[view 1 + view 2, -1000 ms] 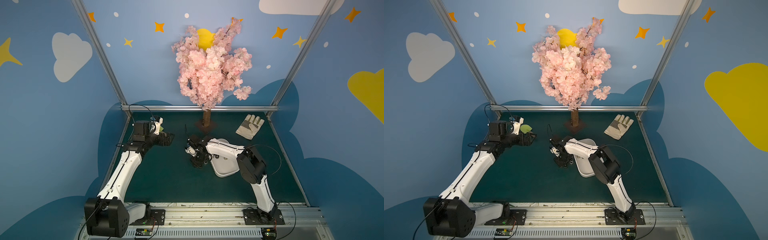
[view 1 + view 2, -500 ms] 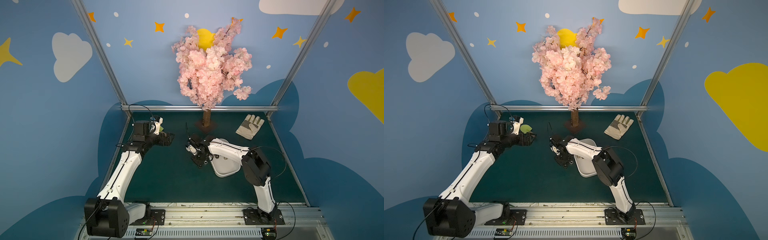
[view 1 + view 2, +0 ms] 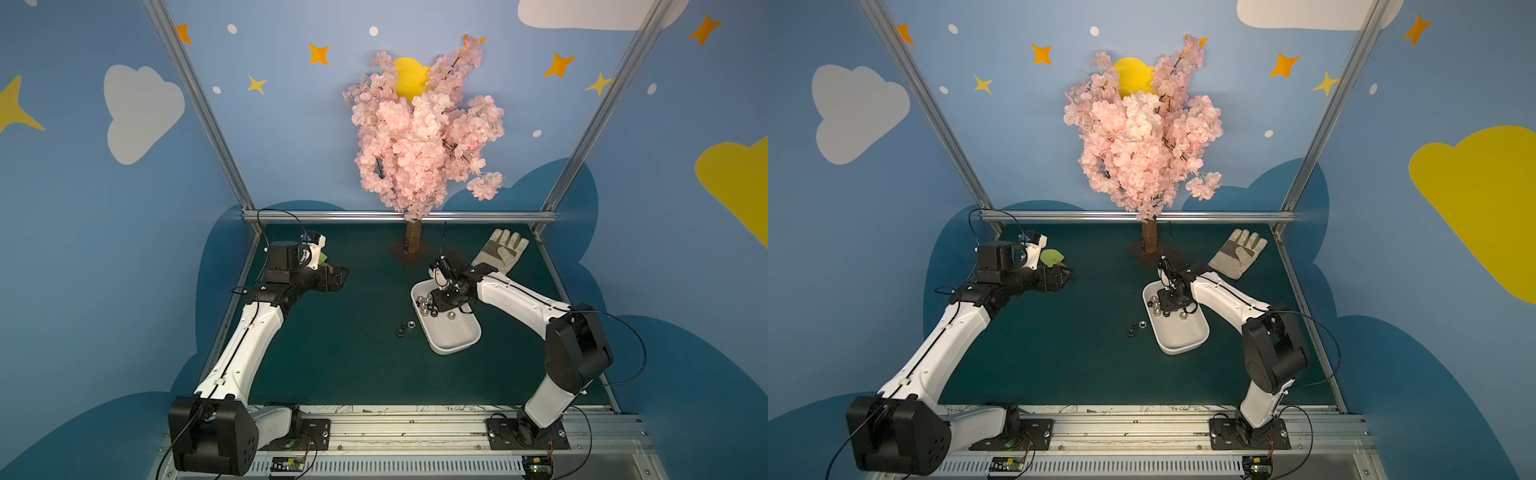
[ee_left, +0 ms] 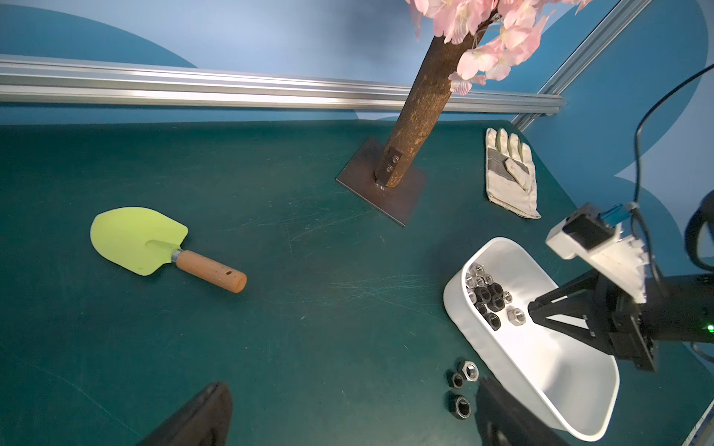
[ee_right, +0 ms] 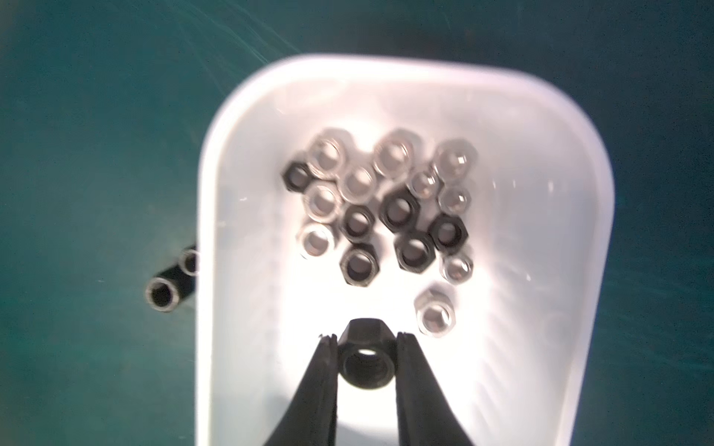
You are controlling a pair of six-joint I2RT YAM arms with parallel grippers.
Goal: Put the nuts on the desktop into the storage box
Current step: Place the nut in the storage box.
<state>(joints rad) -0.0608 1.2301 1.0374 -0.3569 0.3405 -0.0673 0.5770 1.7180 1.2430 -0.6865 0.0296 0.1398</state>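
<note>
The dark nut goes down with my right gripper into the box (image 3: 454, 348) next, for release on the bare bottom of the box below, beside the bunched nuts.
The white storage box (image 3: 454, 348) lies right of centre on the desktop (image 3: 332, 365). Several silver and dark nuts (image 5: 386, 208) lie bunched at its far end. My right gripper (image 5: 365, 340) hangs over the box, shut on one dark nut (image 5: 365, 361) pinched between its fingertips; in both top views it (image 3: 441, 303) (image 3: 1165, 308) is above the box's far half. Three more nuts (image 3: 405, 327) (image 4: 463, 380) rest on the desktop just left of the box. My left gripper (image 3: 338, 278) (image 4: 353, 386) hovers open and empty at the back left.
A lime-green trowel (image 4: 139, 239) with a wooden handle lies at the back left. The tree's trunk and base plate (image 3: 411, 249) stand at the back centre. A beige work glove (image 3: 500, 251) lies at the back right. Aluminium rails (image 3: 399, 216) edge the desktop.
My right gripper shut on a nut on the desktop left of the box, then carried it right to over the box. The left arm has not moved.
</note>
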